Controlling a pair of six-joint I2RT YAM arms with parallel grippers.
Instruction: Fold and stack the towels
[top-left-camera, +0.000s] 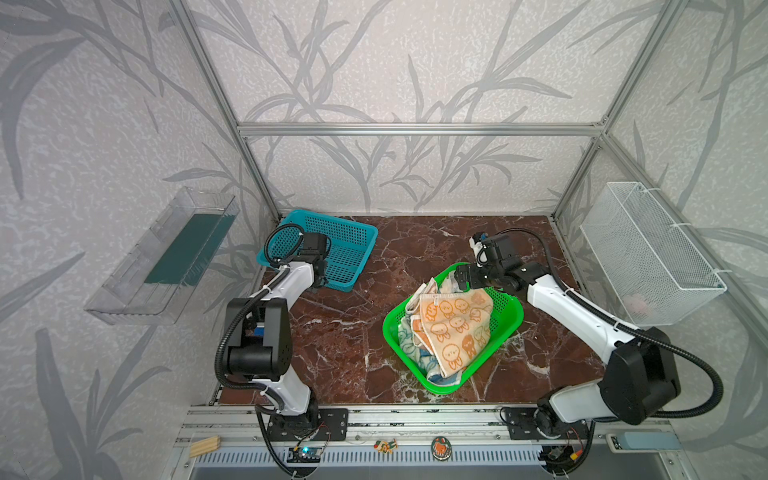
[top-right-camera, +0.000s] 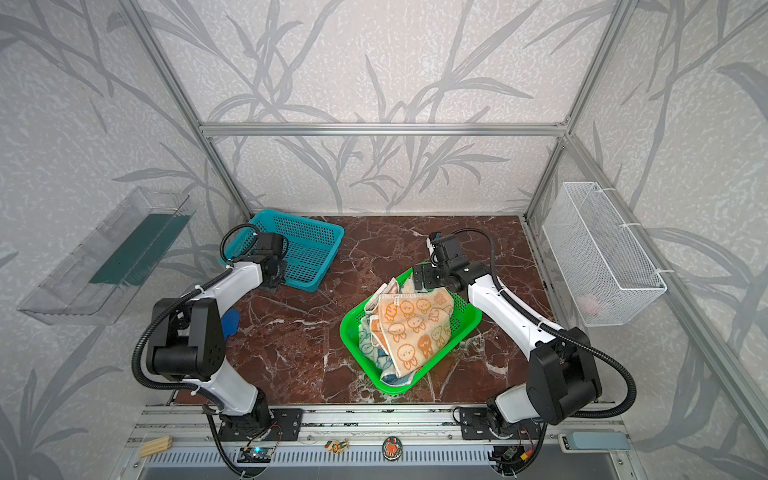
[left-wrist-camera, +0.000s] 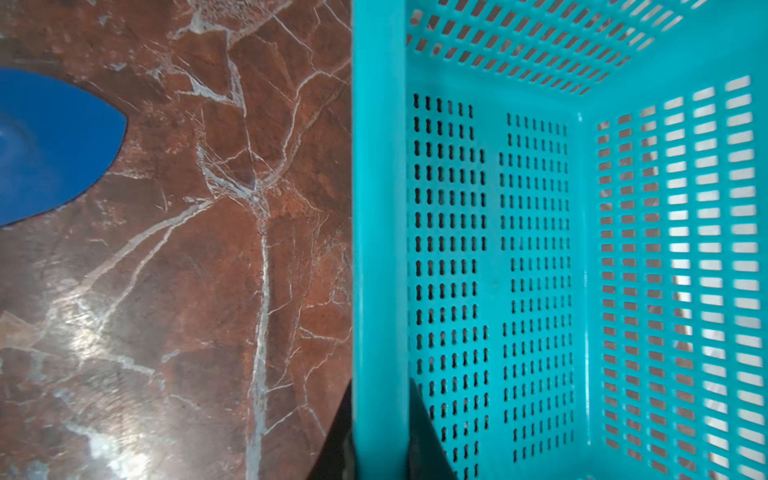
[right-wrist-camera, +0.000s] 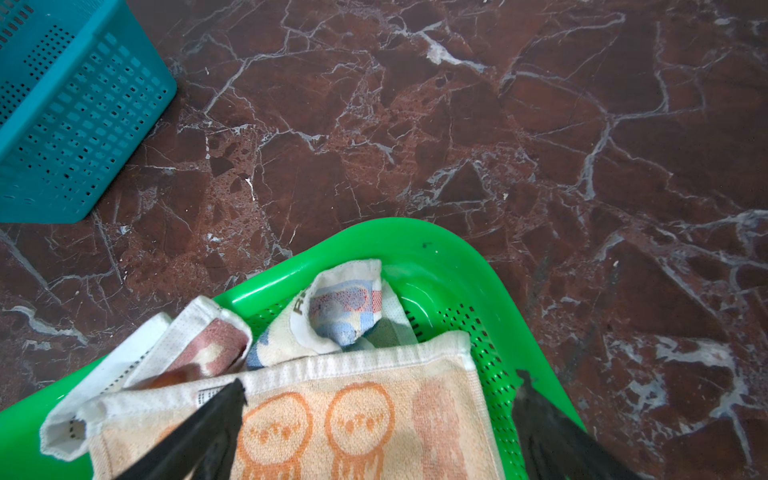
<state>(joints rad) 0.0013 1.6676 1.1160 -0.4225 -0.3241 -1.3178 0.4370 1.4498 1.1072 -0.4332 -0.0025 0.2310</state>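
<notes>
I will next push the teal basket outward into the gap with my left gripper and let go of the basket's near rim, as bare marble by the back wall is open there.
The towels lie heaped in a green basket (top-left-camera: 512, 318) right of the table's middle. On top is the cream towel with orange bunnies (top-left-camera: 455, 328) (top-right-camera: 415, 330) (right-wrist-camera: 357, 419). A cream cloth with blue-green figures (top-left-camera: 406, 332) peeks out beneath it. A striped towel (right-wrist-camera: 351, 305) with lettering is bunched at the basket's far end. My right gripper (top-left-camera: 466, 283) (right-wrist-camera: 380, 384) hangs open just above the orange-bunny towel's far edge, one finger on each side and nothing held. My left gripper (top-left-camera: 319, 279) (left-wrist-camera: 380, 436) is shut on the near rim of the empty teal basket (top-left-camera: 357, 235) (left-wrist-camera: 540, 216) at the back left.
A flat blue object (left-wrist-camera: 54, 145) (top-right-camera: 231, 322) lies on the marble by the left arm. A clear bin (top-left-camera: 166, 257) hangs on the left wall, a white wire basket (top-left-camera: 648, 249) on the right wall. A wood block (top-left-camera: 205, 445) rests on the front rail.
</notes>
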